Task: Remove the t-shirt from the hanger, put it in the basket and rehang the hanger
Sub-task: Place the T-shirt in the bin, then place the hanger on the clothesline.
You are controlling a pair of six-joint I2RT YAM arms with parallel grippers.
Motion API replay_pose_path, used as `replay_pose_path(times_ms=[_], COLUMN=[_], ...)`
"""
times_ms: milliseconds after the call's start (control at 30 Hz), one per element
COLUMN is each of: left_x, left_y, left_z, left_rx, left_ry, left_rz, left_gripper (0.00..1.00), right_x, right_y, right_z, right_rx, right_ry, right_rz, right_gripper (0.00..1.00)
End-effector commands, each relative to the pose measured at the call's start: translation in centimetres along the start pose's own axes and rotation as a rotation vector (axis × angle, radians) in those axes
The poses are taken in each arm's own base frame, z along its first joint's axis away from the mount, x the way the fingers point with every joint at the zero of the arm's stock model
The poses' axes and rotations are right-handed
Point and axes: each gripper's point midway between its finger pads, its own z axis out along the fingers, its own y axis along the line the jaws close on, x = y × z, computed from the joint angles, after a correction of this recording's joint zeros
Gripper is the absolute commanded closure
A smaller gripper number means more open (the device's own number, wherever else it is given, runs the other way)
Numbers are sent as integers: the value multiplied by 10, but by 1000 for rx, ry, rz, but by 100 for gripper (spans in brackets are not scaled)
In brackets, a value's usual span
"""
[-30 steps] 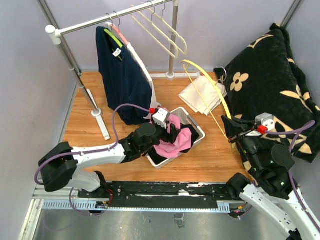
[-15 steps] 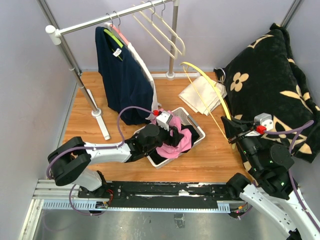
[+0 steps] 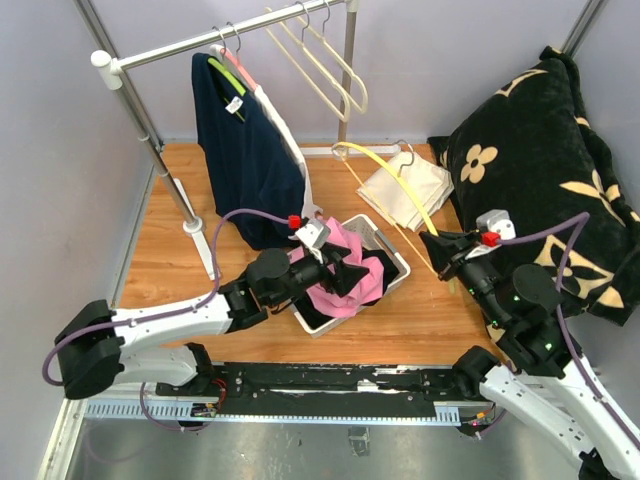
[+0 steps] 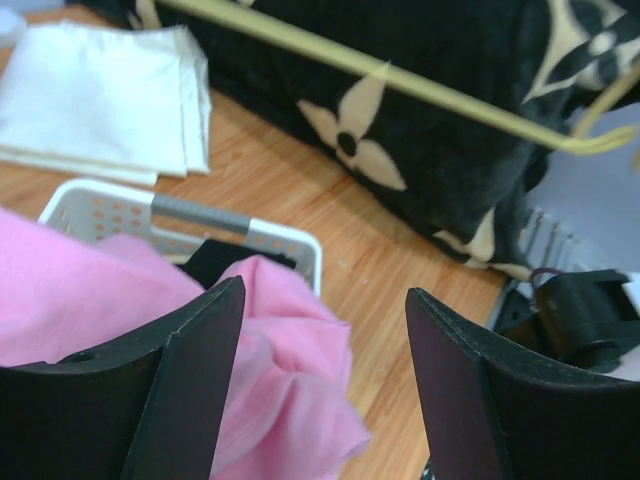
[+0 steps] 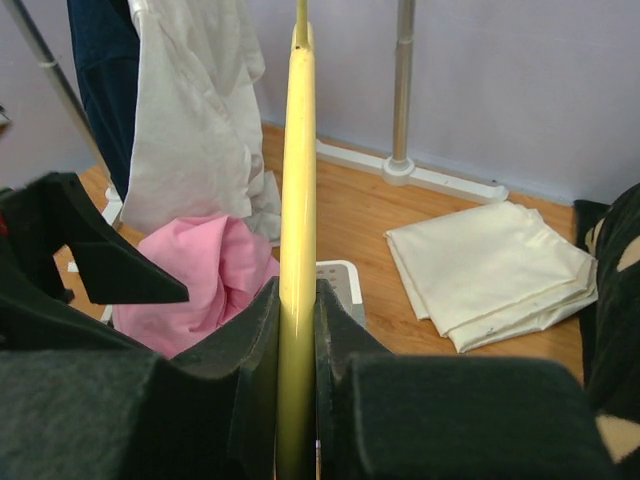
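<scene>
My right gripper raises the bare hanger (image 3: 385, 172) outward next. It then hooks it in the gap on the bar beside the white garment, above and outward, and releases it.
The pink t-shirt (image 3: 345, 292) lies bunched in a white basket (image 3: 396, 256), off the hanger. My left gripper (image 3: 345, 268) hovers just over it and is open. In the left wrist view the pink t-shirt (image 4: 290, 335) shows below the left gripper (image 4: 325, 292), against the left finger, with the basket (image 4: 200, 215) rim behind. My right gripper (image 3: 442, 250) is shut on the lower end of the bare yellow hanger (image 3: 385, 172), right of the basket. In the right wrist view the hanger (image 5: 298, 180) runs straight up from the right gripper (image 5: 298, 292), with the t-shirt (image 5: 200, 268) at left.
A clothes rack (image 3: 200, 40) holds a navy shirt (image 3: 245, 150), a white garment (image 5: 195, 110) and empty cream hangers (image 3: 325, 65). A folded cream cloth (image 3: 405, 190) lies on the wood floor. A black floral pillow (image 3: 540, 160) fills the right side.
My right arm has swung left with the yellow hanger. My left gripper went a little further over the basket, then drew back, opening to let go of the t-shirt.
</scene>
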Motion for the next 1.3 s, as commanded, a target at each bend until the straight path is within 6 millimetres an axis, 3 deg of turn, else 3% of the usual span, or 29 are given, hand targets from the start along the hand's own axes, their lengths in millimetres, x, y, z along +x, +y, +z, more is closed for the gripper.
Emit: replay_pose_path(times_ms=[0,300,600,933,1100,1267], left_x=[-29,-63,-75,-73,-66,-60], left_y=[-21,-12,18,51,58,61], left_z=[-18,-64,-109,-144,-150,-152], left_rx=[89,56,-69,-208,-234,-247], left_ry=[-79,-235,-372,-435,-432,-419], left_rz=[26,10,-34,-65,-70,-77], left_gripper=[30,30,30,30,30,30], right_x=[-24,-26,-56,-91,-107,-125], right_y=[19,34,48,68,66,79], right_z=[8,40,87,134,162,193], right_rx=[-79,-122,-142,-176,-136,-172], right_ry=[-56,-39,-90,-146,-171,-190], right_rz=[57,70,-11,-92,-159,-219], right_gripper=[99,99,99,99,99,99])
